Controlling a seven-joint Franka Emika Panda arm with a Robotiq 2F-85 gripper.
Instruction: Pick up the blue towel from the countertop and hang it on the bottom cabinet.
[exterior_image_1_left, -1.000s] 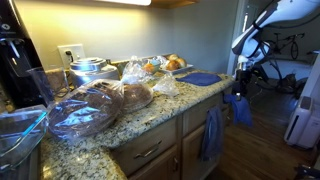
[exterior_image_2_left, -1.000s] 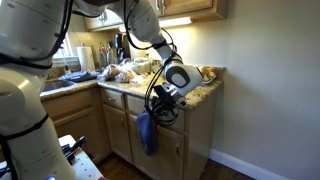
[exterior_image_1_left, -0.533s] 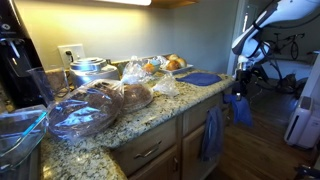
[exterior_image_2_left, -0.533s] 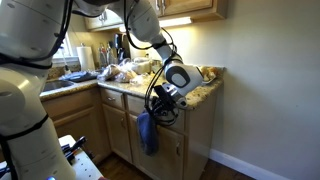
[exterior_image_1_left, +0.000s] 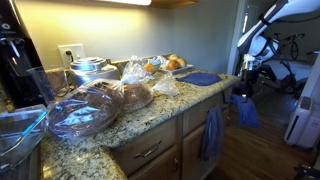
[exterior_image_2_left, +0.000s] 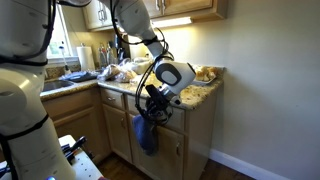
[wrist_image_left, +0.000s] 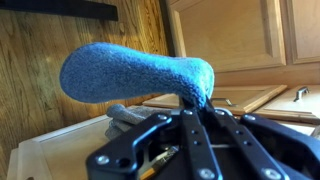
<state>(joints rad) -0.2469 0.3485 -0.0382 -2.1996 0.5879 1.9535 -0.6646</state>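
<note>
The bright blue towel goes down with my gripper next toward the slate-blue towel's top edge (exterior_image_1_left: 214, 112) (wrist_image_left: 124, 114) below, at the cabinet front, for release where cloth already hangs.
My gripper (exterior_image_1_left: 243, 88) is shut on the bright blue towel (exterior_image_1_left: 246, 112), which hangs limp below it, just off the end of the granite countertop (exterior_image_1_left: 150, 117). In an exterior view the gripper (exterior_image_2_left: 152, 103) holds the towel (exterior_image_2_left: 146, 136) in front of the light-brown bottom cabinet (exterior_image_2_left: 196, 138). In the wrist view the towel (wrist_image_left: 135, 70) bulges out from between the closed fingers (wrist_image_left: 195, 105), with cabinet panels (wrist_image_left: 235, 40) behind. The cabinet fronts also show below the counter (exterior_image_1_left: 185, 128).
A duller slate-blue towel (exterior_image_1_left: 211, 133) hangs on the cabinet front, and a flat blue mat (exterior_image_1_left: 200, 78) lies on the counter. Bagged bread (exterior_image_1_left: 90, 105), pots (exterior_image_1_left: 88, 68) and a black appliance (exterior_image_1_left: 18, 60) crowd the counter. A white unit (exterior_image_1_left: 305, 110) stands on the floor.
The gripper with the blue towel has shifted slightly away from the counter's end. It stays shut on the towel.
</note>
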